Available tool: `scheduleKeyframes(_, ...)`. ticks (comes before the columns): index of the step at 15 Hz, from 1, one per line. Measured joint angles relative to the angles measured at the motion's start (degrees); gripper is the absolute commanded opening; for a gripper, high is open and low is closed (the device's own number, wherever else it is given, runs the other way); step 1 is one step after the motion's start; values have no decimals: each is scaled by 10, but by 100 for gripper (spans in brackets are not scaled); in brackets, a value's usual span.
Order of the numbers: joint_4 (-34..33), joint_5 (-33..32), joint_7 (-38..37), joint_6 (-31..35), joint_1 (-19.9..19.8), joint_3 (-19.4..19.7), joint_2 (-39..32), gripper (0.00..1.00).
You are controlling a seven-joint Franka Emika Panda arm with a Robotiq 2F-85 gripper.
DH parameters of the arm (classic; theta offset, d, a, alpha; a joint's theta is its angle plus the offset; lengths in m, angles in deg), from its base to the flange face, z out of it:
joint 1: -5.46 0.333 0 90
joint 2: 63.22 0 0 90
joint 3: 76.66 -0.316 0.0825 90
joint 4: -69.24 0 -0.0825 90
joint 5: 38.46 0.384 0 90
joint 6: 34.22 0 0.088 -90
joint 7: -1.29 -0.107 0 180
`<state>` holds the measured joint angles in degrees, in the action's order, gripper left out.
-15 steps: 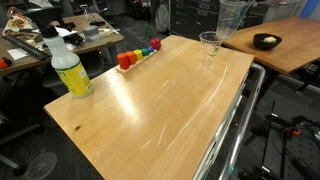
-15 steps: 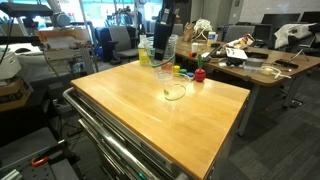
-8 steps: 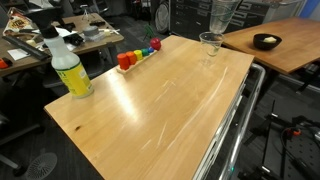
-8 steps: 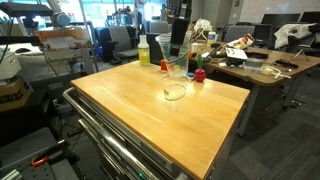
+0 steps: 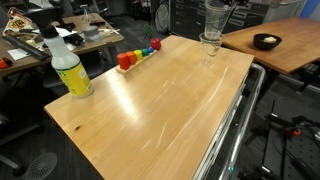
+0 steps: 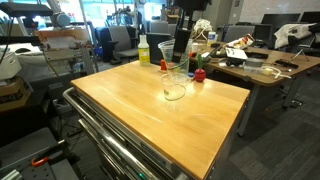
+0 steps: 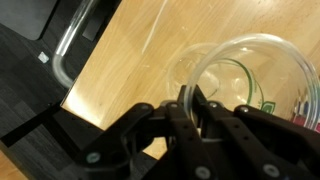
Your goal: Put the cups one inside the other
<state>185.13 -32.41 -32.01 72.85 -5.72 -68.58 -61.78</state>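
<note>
The second clear cup in my gripper needs to go down into the standing cup's opening (image 5: 211, 38) (image 7: 209, 75), and then my gripper needs to open.
One clear cup (image 5: 210, 46) stands upright near the far corner of the wooden table (image 5: 150, 100); it also shows in the other exterior view (image 6: 174, 88). My gripper (image 7: 193, 100) is shut on the rim of the second clear cup (image 7: 262, 62), pinching its wall between the fingers. In both exterior views the held cup (image 5: 216, 18) (image 6: 181, 57) hangs upright with its bottom just inside the standing cup's rim. In the wrist view the standing cup (image 7: 183, 62) shows faintly below and through the held one.
A yellow spray bottle (image 5: 68, 65) (image 6: 144, 50) stands near a table edge. A row of small coloured blocks (image 5: 138, 55) (image 6: 190, 72) lies near the cups. A neighbouring table holds a dark bowl (image 5: 265, 41). A metal rail (image 5: 235, 120) runs along the table's side.
My gripper has carried the held cup sideways across the table corner and a little lower, to a spot over the standing cup. The standing cup has not moved.
</note>
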Motion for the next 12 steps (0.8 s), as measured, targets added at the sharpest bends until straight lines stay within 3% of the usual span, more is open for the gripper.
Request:
scheduleKeyframes(9,-1,-1,0,29,8,0,-55,2)
scheduleKeyframes(10,0,-1,0,31,8,0,-57,31)
scheduleKeyframes(12,2,-1,0,37,9,0,-57,39)
